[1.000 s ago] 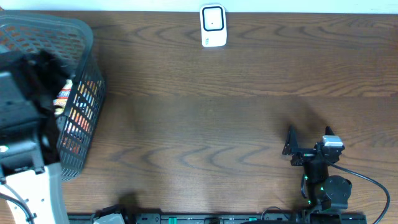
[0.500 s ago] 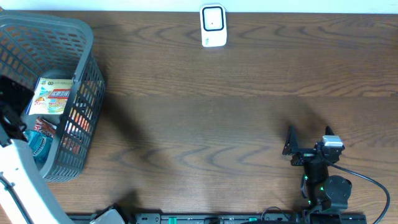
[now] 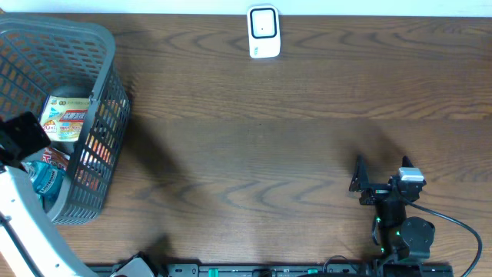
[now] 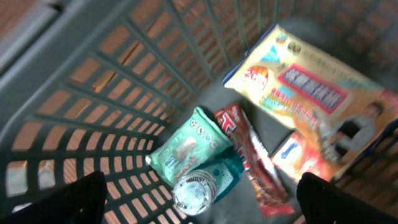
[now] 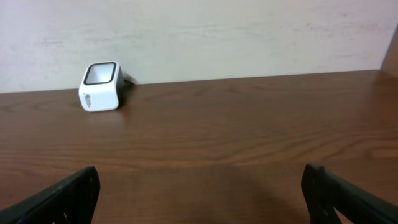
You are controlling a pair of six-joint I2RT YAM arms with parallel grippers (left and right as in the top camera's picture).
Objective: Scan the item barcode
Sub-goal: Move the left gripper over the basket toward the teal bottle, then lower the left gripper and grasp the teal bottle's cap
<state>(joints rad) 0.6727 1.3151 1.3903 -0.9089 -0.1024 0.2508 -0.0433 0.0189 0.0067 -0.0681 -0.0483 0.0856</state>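
My left gripper moves down into the mesh basket (image 3: 104, 46) next, its open fingers around the teal bottle (image 3: 48, 181), since the bottle lies below it, between my fingers.
A grey mesh basket (image 3: 104, 46) at the table's left end holds the items: a yellow printed packet (image 4: 311, 93), a mint-green pack (image 4: 189, 146), a red wrapper (image 4: 252, 158) and a teal bottle with a clear cap (image 4: 194, 191). My left gripper (image 4: 202, 205) hangs open above them, over the bottle, and holds nothing. From overhead, the left gripper (image 3: 23, 135) shows at the basket's left side. The white barcode scanner (image 3: 263, 32) stands at the far middle edge. My right gripper (image 3: 382, 175) rests open and empty at the front right, facing the scanner (image 5: 101, 86).
Bare brown wooden tabletop (image 3: 254, 154) stretches between the basket and the right arm. A pale wall (image 5: 217, 31) rises just behind the scanner. A black rail (image 3: 254, 271) runs along the front edge.
The left arm has shifted and lowered over the basket, uncovering the packets inside. The right arm has not moved.
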